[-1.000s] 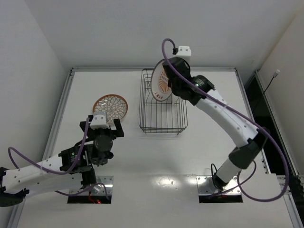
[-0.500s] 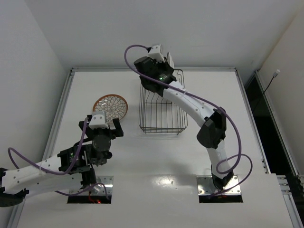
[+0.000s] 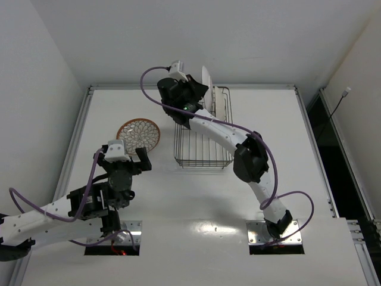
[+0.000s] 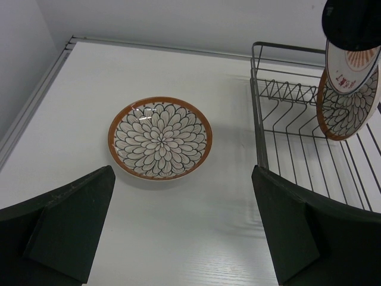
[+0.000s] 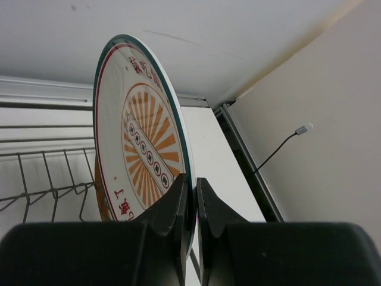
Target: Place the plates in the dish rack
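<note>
Next, my right gripper lowers toward the empty slots at the rack's far end [image 5: 82, 188], beside the standing petal-pattern plate. The upright sunburst plate still hangs above those slots.
A white plate with an orange sunburst centre [image 5: 140, 149] is held upright by its rim in my shut right gripper [image 5: 191, 189], above the far end of the black wire dish rack [image 3: 202, 140]. From above, this plate [image 3: 206, 78] shows edge-on beside the right gripper [image 3: 200, 90]. A petal-pattern plate [image 4: 348, 107] stands in the rack's [image 4: 297, 128] far slots, just under the held plate [image 4: 352, 67]. Another petal-pattern plate [image 3: 139, 133] lies flat on the table left of the rack. My left gripper [image 3: 124, 159] hovers open just near of it, and the plate [image 4: 159, 138] lies ahead of the open left gripper [image 4: 182, 174].
The table's raised left edge [image 4: 36, 101] runs beside the flat plate. The back wall [image 3: 190, 42] rises right behind the rack. A dark gap and a cable [image 5: 280, 149] lie past the table's right edge.
The right arm has swung left across the rack's far end and turned the sunburst plate edge-on above it. The left gripper has drifted slightly left, staying open.
</note>
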Robot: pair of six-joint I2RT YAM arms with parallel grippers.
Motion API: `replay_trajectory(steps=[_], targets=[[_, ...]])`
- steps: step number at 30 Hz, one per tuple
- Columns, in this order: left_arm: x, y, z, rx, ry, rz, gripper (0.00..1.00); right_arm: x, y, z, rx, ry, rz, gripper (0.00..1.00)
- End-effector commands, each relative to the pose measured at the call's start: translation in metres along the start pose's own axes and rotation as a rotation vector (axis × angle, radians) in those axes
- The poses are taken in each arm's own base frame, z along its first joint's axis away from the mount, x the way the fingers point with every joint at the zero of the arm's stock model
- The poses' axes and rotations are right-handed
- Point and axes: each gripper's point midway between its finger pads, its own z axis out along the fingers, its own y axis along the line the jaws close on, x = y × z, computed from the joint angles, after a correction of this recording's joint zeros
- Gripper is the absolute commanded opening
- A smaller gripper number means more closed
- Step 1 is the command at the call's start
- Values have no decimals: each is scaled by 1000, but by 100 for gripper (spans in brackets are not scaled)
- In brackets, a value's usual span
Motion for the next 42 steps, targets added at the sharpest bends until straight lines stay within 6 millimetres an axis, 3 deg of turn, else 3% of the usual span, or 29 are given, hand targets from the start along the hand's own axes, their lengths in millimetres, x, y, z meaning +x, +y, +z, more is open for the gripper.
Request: replay_trajectory(steps=[1,10,12,17,20,21,23,24,28,29,30,35,37,41,42], targets=[[-16,5,0,-25,-29,-70,100,-1,-15,0,92,31,42,0],[-18,6,-1,-24,-32,-78,100,27,32,9,-12,24,-26,0],[-18,6,-1,-24,-32,-79,100,33,46,9,-59,33,24,0],[-18,6,-1,-24,-32,-79,100,56,56,19,-168,93,34,0],[-18,6,-1,-24,-32,-79,100,67,61,24,-222,141,65,13],[-18,6,-1,-24,-32,-79,100,70,71,21,-276,156,88,20],[-14,6,0,-25,-29,-70,100,79,69,31,-300,191,99,30],[-14,6,0,-25,-29,-70,100,81,73,29,-326,202,99,41],[-16,6,0,-23,-32,-72,100,70,54,25,-323,201,142,64],[-13,6,0,-24,-30,-64,100,68,47,25,-314,198,147,65],[-12,4,1,-25,-30,-54,100,49,33,18,-323,172,195,67],[-10,4,2,-44,-31,-35,100,22,-1,1,-405,150,241,81],[-9,3,3,-45,-28,-26,100,18,-5,-12,-476,155,247,100],[-4,2,6,-86,-35,25,100,20,-18,-50,-631,174,250,100],[-1,0,7,-99,-33,48,100,22,-32,-57,-657,173,258,100]])
